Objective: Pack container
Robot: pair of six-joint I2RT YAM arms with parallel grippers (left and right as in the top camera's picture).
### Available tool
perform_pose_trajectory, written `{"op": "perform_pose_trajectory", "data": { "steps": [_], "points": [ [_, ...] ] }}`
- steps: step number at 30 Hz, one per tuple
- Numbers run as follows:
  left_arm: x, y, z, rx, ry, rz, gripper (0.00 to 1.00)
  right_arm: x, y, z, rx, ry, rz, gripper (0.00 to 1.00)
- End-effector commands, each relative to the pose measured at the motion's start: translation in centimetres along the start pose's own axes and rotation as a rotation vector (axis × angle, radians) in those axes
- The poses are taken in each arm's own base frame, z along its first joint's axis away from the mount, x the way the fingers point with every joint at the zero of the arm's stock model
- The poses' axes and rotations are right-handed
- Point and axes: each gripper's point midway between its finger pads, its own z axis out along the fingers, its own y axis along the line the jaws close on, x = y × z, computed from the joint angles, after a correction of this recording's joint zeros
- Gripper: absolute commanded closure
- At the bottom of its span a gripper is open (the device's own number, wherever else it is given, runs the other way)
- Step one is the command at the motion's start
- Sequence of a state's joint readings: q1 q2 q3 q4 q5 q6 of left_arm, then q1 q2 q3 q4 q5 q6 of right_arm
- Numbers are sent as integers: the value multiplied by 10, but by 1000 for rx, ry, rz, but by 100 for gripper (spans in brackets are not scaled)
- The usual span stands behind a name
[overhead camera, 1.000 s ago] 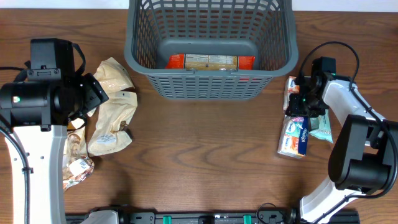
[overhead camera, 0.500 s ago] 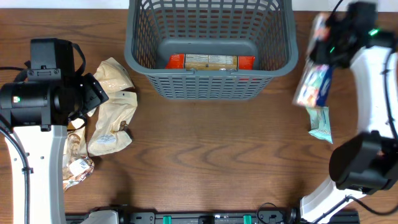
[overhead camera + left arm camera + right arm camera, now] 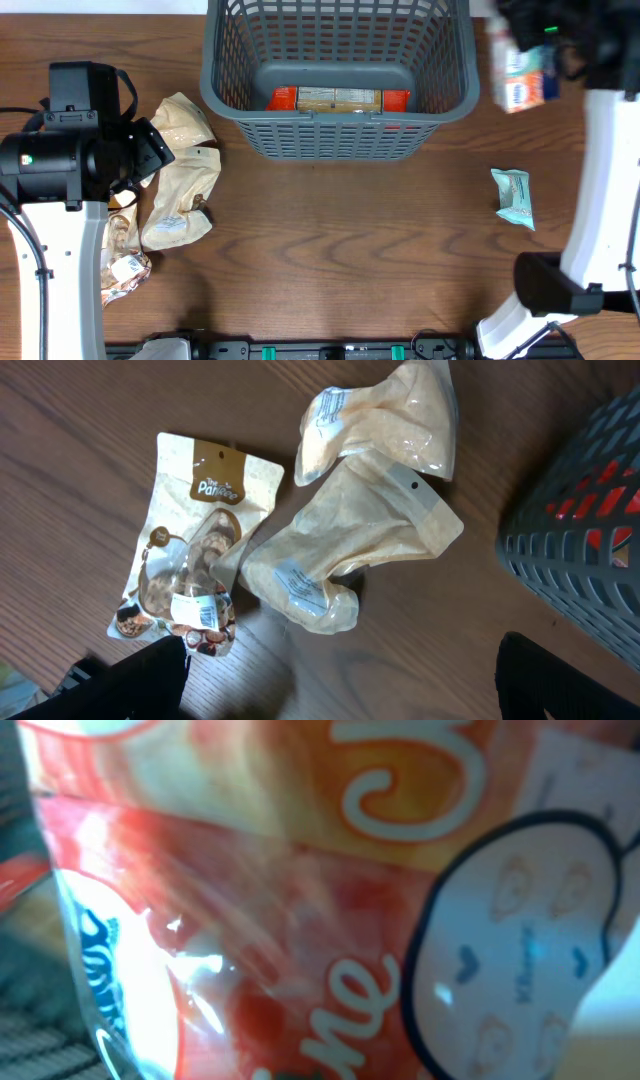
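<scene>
The right gripper will next carry the bundle down and to the left in the overhead view, into the basket, as there is space beside the orange-red packet (image 3: 338,99) in there.
The container (image 3: 335,137) is a large dark grey lattice basket at the back centre of the overhead view; its corner also shows in the left wrist view (image 3: 590,550). An orange-red packet (image 3: 338,99) lies inside it. My right gripper (image 3: 540,45) is raised just right of the basket's rim and is shut on a bundle of red, white and blue packets (image 3: 518,72). That bundle fills the right wrist view (image 3: 300,920) and hides the fingers. My left gripper (image 3: 340,695) is open and empty above the table, near tan pouches (image 3: 350,550).
A teal packet (image 3: 514,196) lies on the table at the right. At the left lie two tan pouches (image 3: 180,190) (image 3: 185,120) and a brown printed pouch (image 3: 195,550). The wooden table (image 3: 340,250) shows between them.
My right gripper has lifted the packet bundle off the table at the right and carried it up and back, beside the basket's right rim. The teal packet stayed. The left arm has not moved.
</scene>
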State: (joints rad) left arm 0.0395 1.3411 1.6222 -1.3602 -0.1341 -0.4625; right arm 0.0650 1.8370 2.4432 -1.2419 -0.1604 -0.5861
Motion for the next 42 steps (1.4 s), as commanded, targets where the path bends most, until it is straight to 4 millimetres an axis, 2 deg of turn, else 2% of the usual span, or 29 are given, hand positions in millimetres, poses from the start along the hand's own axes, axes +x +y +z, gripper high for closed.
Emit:
{"op": "perform_pose_trajectory", "data": {
  "steps": [1,6,9,13,17,23,24,25,27,29,30,34,35,36,39,42],
  "points": [
    [0,2,3,-10,6,14,13,-36,56,-6,-113,-108,-388,99],
    [0,2,3,-10,7,14,12,-53,108,14,-210,-143,-540,99],
    [0,2,3,-10,7,14,13,-51,129,34,-263,-131,-612,99],
    [0,2,3,-10,6,14,13,-35,156,78,-358,-76,-678,99],
    [0,2,3,-10,7,14,13,-15,186,122,-486,-44,-672,99],
    [1,2,3,-12,11,15,13,23,221,170,-625,46,-641,99],
    [1,2,3,-13,12,15,13,29,224,175,-639,69,-623,90],
    [1,2,3,-13,13,15,13,34,227,179,-650,90,-600,75],
    [1,3,3,-14,13,15,12,40,229,182,-658,122,-549,51],
    [1,3,3,-14,13,15,13,40,229,181,-658,132,-521,36],
    [1,3,3,-14,13,15,13,37,228,178,-651,132,-506,18],
    [1,3,3,-14,13,16,13,23,218,154,-627,106,-501,12],
    [1,3,3,-14,13,16,13,18,213,145,-615,94,-499,4],
    [1,3,3,-14,13,16,13,12,206,136,-597,82,-487,1],
    [2,3,3,-14,14,16,13,-9,179,95,-528,30,-453,1],
    [2,3,3,-16,16,16,13,-29,136,47,-402,-36,-379,1]
  ]
}}
